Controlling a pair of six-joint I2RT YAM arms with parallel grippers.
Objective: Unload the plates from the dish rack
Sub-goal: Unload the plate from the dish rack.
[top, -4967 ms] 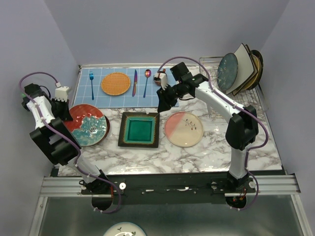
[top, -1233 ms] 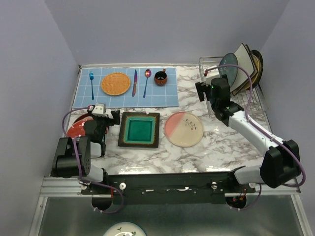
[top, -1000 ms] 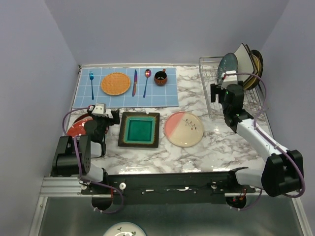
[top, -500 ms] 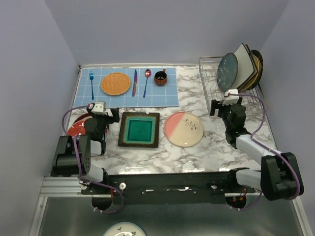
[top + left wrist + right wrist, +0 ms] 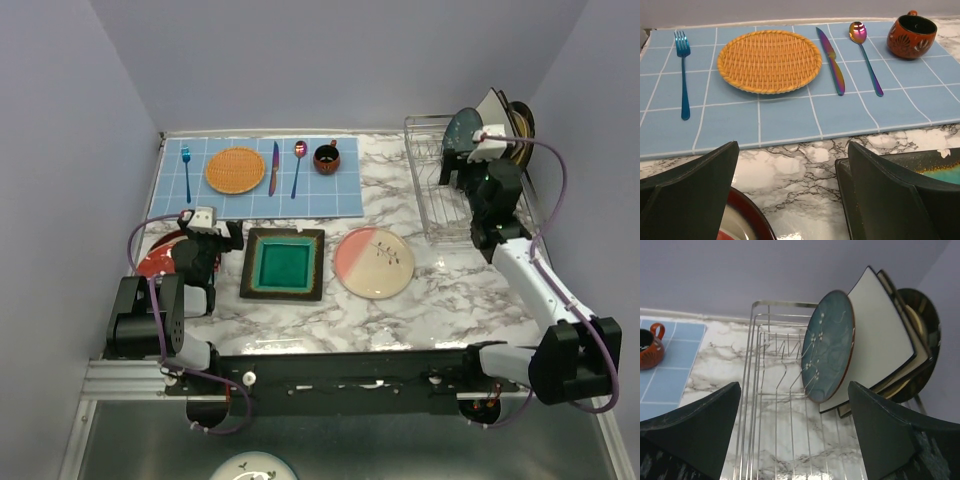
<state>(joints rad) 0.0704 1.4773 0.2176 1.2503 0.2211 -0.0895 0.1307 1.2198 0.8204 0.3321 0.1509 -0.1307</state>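
The robot will reach outward and sideways and tip its right gripper down over the round plate's brown rim (image 5: 481, 120) (image 5: 853, 335), since that stands outward and to the gripper's right in the wrist view.
The silver wire dish rack (image 5: 437, 205) (image 5: 771, 405) stands at the back right. Several plates lean in its right end: a dark grey-blue round one (image 5: 828, 346) (image 5: 460, 130) in front, a cream square one (image 5: 881, 347) behind it, and darker ones (image 5: 922, 335) at the back. My right gripper (image 5: 468, 172) (image 5: 792, 390) hovers open over the rack's bare wires, short of the plates. On the table lie a red-rimmed plate (image 5: 152, 262) (image 5: 747, 220), a teal square plate (image 5: 284, 264) (image 5: 920, 165) and a pink-and-cream plate (image 5: 373, 262). My left gripper (image 5: 210, 228) (image 5: 792, 150) rests open and low between the first two.
A blue placemat (image 5: 330, 195) at the back left carries an orange woven mat (image 5: 236, 169), a fork (image 5: 186, 170), a knife (image 5: 273, 167), a spoon (image 5: 298, 165) and a dark-red cup (image 5: 326, 158). Walls close in the left, back and right sides.
My right arm has swung from the middle of the table to the right and now reaches up over the rack, facing the plates. The left arm folded down earlier and has stayed still since.
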